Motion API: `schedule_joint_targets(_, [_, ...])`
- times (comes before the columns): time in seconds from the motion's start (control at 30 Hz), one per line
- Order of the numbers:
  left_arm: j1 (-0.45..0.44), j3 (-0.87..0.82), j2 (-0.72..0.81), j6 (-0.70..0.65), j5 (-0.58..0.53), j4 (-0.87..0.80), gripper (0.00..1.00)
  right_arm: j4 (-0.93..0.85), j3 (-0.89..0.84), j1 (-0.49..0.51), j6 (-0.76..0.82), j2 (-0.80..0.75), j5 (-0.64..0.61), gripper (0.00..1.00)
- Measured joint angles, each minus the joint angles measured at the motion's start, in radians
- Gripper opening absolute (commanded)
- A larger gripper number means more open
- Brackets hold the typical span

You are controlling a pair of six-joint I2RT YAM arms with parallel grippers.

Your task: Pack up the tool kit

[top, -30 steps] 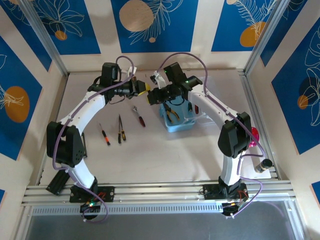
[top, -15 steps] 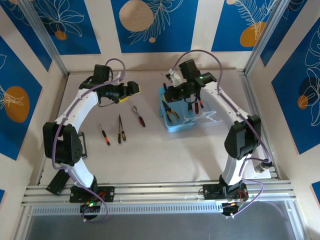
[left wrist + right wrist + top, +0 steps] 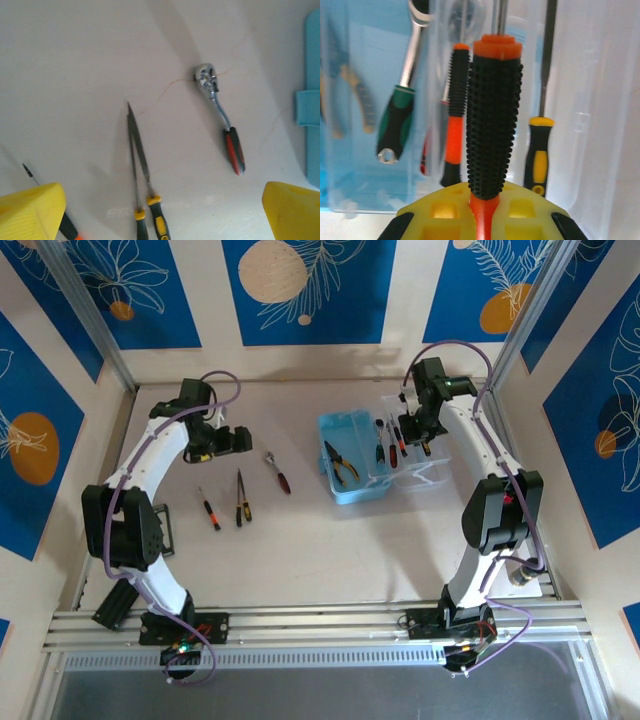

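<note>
The right gripper lowers its screwdriver into the clear lid (image 3: 425,472) next. It releases it between the orange-black screwdriver and the yellow-black file, since that part of the lid is still empty.
The tool kit's light-blue case (image 3: 352,486) lies open, its clear lid (image 3: 425,472) spread to the right. Yellow-handled pliers (image 3: 341,463) rest in the blue half. My right gripper (image 3: 414,430) hovers over the lid, shut on a screwdriver with a knobbed black-and-orange handle (image 3: 494,115). Beneath it lie a green-handled wrench (image 3: 395,120), an orange-black screwdriver (image 3: 452,135) and a yellow-black file (image 3: 540,150). My left gripper (image 3: 228,440) is open above the table, with a red-handled ratchet wrench (image 3: 222,115), two yellow-black handled files (image 3: 140,170) and a small orange screwdriver (image 3: 208,508) below it.
The loose tools lie on the bare table left of the case, between my left arm and the blue half. The back wall runs close behind both grippers, and the metal frame post (image 3: 500,410) stands just right of the lid.
The two grippers met at the middle back; my left gripper opened and drew back left. My right gripper carried the black-orange screwdriver rightward to above the lid.
</note>
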State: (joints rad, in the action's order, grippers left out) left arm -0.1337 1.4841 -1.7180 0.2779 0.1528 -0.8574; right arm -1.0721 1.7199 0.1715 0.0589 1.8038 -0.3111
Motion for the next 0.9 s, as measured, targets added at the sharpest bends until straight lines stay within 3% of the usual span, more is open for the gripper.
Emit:
schedule_joint_targets(0.37, [0.001, -0.04, 0.0, 0.0, -0.014, 0.001, 1.0, 0.002, 0.0, 0.003, 0.045, 0.076, -0.039, 0.12])
schedule_joint_targets(0.57, [0.001, -0.04, 0.0, 0.0, -0.013, 0.003, 1.0, 0.006, 0.0, 0.004, 0.045, 0.084, -0.041, 0.25])
schedule_joint_targets(0.77, [0.001, -0.053, 0.0, 0.0, -0.013, 0.005, 1.0, 0.004, 0.007, 0.005, 0.046, 0.084, -0.042, 0.28])
schedule_joint_targets(0.83, [0.001, -0.055, 0.0, -0.001, -0.014, 0.004, 1.0, 0.003, 0.016, 0.006, 0.045, 0.084, -0.042, 0.33])
schedule_joint_targets(0.9, [0.001, -0.058, 0.0, -0.007, -0.016, 0.004, 1.0, 0.001, 0.03, 0.009, 0.045, 0.084, -0.043, 0.49])
